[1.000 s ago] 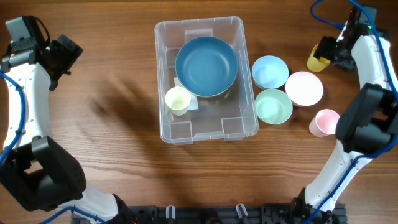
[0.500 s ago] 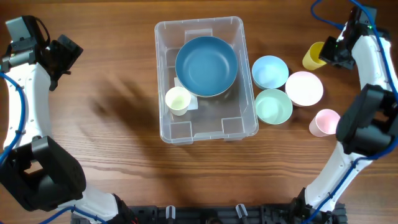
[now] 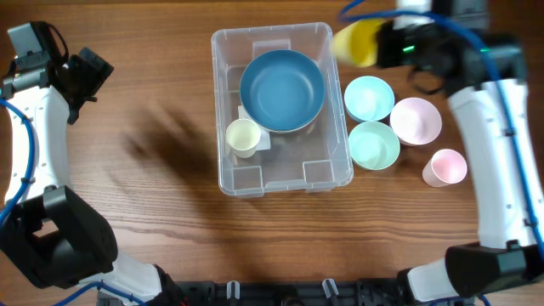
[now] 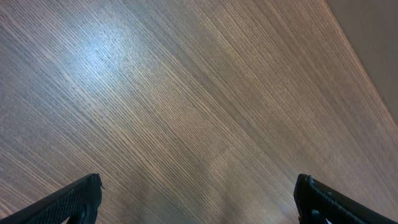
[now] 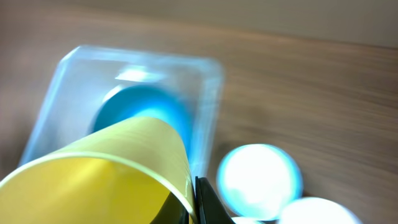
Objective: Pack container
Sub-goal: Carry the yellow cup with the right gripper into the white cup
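My right gripper holds the cup and will next move it back across the dark blue bowl (image 3: 282, 89), then down inside the pale yellow cup in the bin.
The container (image 3: 223, 102) is a clear rectangular bin in the middle of the table, blurred in the right wrist view (image 5: 62, 87). A large dark blue bowl (image 3: 282, 89) and a small pale yellow cup (image 3: 243, 137) sit inside it. My right gripper (image 3: 382, 44) is shut on the rim of a yellow cup (image 3: 355, 42), held in the air just beyond the bin's far right corner. Close up, the yellow cup (image 5: 106, 174) fills the lower left, its wall pinched by the right gripper (image 5: 194, 202). My left gripper (image 3: 85, 72) hangs open at the far left, its fingertips (image 4: 68, 202) over bare wood.
Right of the bin stand a light blue bowl (image 3: 368, 98), a mint green bowl (image 3: 374, 145), a pink bowl (image 3: 415, 120) and a pink cup (image 3: 445, 167). The light blue bowl (image 5: 258, 180) shows below the right wrist.
My right gripper closed on the yellow cup at the far right, lifted it and swung it left to the bin's far right corner. The left arm has not moved.
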Available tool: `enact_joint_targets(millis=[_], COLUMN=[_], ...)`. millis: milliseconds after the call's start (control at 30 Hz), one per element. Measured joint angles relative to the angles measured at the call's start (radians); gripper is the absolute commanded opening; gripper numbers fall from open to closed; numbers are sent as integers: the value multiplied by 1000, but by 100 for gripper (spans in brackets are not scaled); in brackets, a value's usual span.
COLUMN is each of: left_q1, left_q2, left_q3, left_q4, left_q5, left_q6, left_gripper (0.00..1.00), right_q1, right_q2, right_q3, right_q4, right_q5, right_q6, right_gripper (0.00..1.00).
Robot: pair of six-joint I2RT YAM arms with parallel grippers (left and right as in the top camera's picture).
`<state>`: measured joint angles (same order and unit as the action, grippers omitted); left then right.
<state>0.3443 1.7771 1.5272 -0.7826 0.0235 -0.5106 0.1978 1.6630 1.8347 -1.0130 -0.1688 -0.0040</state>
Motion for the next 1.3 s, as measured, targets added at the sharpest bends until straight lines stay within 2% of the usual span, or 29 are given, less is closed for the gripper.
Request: enact_joint_targets(millis=[267, 533, 867, 1300], left_q1=[0, 0, 0, 0], left_q2=[0, 0, 0, 0], left_q3=[0, 0, 0, 0], left_q4=[0, 0, 0, 0], left_q5=[0, 0, 0, 0], left_q6=[0, 0, 0, 0], left_gripper=[100, 100, 100, 100], right_q1=[311, 458, 488, 488], right_q2=[76, 174, 258, 265], right_q3=[-111, -163, -164, -164], right_q4=[-1, 31, 97, 133], right_q5=[13, 24, 31, 57], right_q6=[-28, -29, -32, -38], right_gripper=[4, 4, 4, 5])
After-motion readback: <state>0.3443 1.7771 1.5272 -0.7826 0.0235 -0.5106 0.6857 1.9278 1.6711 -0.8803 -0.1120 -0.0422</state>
